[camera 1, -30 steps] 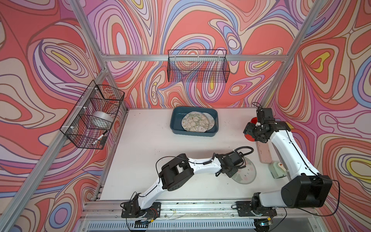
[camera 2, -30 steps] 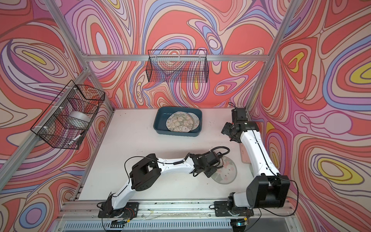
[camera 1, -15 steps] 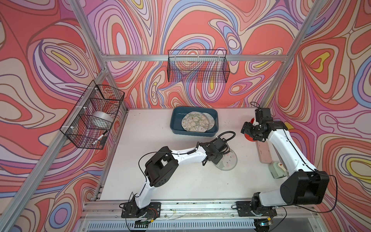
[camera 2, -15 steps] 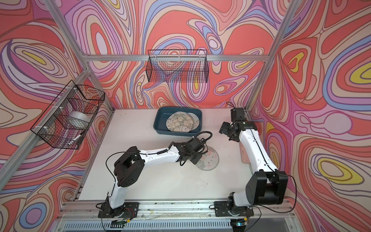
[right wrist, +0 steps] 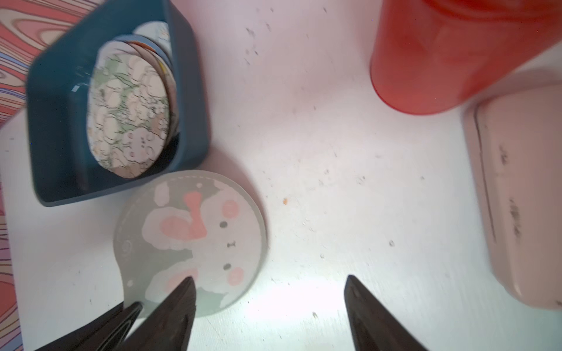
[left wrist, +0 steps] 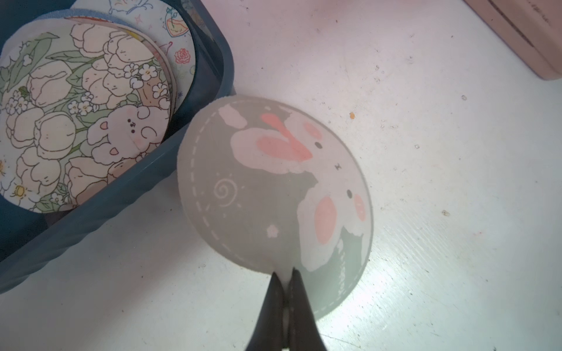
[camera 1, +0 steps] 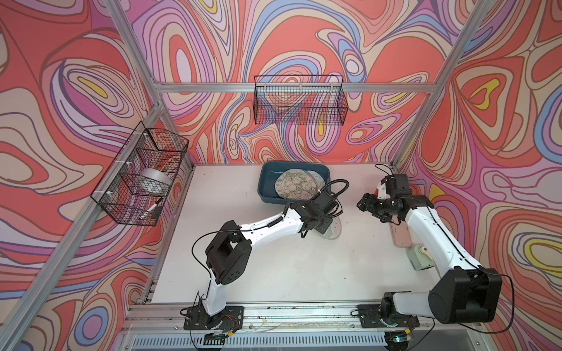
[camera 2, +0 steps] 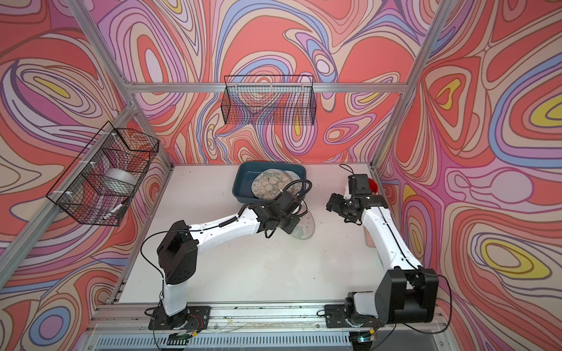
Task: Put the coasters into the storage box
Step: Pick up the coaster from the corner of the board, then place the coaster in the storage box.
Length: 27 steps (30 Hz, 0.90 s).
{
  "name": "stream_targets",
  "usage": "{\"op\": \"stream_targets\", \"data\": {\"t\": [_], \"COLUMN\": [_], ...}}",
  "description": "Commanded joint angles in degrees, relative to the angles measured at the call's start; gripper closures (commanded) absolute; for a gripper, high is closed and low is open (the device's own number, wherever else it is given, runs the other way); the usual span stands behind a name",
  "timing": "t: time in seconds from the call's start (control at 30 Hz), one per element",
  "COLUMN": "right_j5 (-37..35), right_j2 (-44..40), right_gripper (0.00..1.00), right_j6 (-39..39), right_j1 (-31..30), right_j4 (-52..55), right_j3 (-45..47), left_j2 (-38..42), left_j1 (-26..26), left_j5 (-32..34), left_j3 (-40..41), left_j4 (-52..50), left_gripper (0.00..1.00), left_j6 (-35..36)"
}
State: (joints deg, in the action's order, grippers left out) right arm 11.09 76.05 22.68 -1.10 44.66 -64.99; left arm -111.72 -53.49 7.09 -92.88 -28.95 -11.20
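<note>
My left gripper should next move outward over the front side of the box, go down onto the stack and let go, because the flowery coaster (camera 1: 295,184) is outward of it behind that side.
A grey coaster (left wrist: 273,188) printed with a pink-cheeked rabbit is pinched at its rim by my left gripper (left wrist: 285,275), which is shut on it. It hangs over the table just outside the storage box's (left wrist: 121,194) front right corner, and both top views show it (camera 1: 333,232) (camera 2: 305,229) below the left wrist. The teal storage box (camera 1: 264,188) holds several overlapping coasters (camera 1: 293,185), a flowery one (left wrist: 76,115) on top. My right gripper (right wrist: 270,281) is open and empty, hovering to the right of the held coaster (right wrist: 194,240).
A red cup (right wrist: 450,54) and a pink case (right wrist: 523,188) stand by the right wall, with a small pale green device (camera 1: 421,258) nearer the front. Black wire baskets hang on the back wall (camera 1: 299,103) and the left wall (camera 1: 141,173).
My left arm has carried the grey coaster from the front right of the table leftward and back, up to the storage box's corner. The right gripper shifted slightly left and stayed open.
</note>
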Motion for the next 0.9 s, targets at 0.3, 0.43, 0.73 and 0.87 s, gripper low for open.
{"op": "stream_targets", "data": {"t": [0.3, 0.43, 0.73, 0.87], "right_j5": [-1.62, -5.31, -6.57, -6.94], "right_j2": [-1.50, -0.07, 2.47, 3.88], "right_gripper": [0.22, 0.22, 0.22, 0.22], "right_j6": [1.53, 2.70, 3.20, 3.01], "right_j1": [-5.47, -5.42, -5.41, -5.39], "right_j4": [-4.58, -4.25, -5.66, -5.64], "right_j3": [2.74, 3.05, 3.48, 2.38], "left_j2": [5.09, 3.55, -5.11, -9.99], "left_j1": [3.21, 4.29, 10.42, 12.67], "left_j5": [0.82, 4.94, 5.97, 4.97], "left_j3": [-8.31, -12.93, -24.26, -27.92], "left_j4": [-3.80, -5.57, -6.20, -3.06], "left_gripper": [1.00, 1.00, 1.00, 1.00], "left_j6": [2.03, 4.60, 8.19, 9.83]}}
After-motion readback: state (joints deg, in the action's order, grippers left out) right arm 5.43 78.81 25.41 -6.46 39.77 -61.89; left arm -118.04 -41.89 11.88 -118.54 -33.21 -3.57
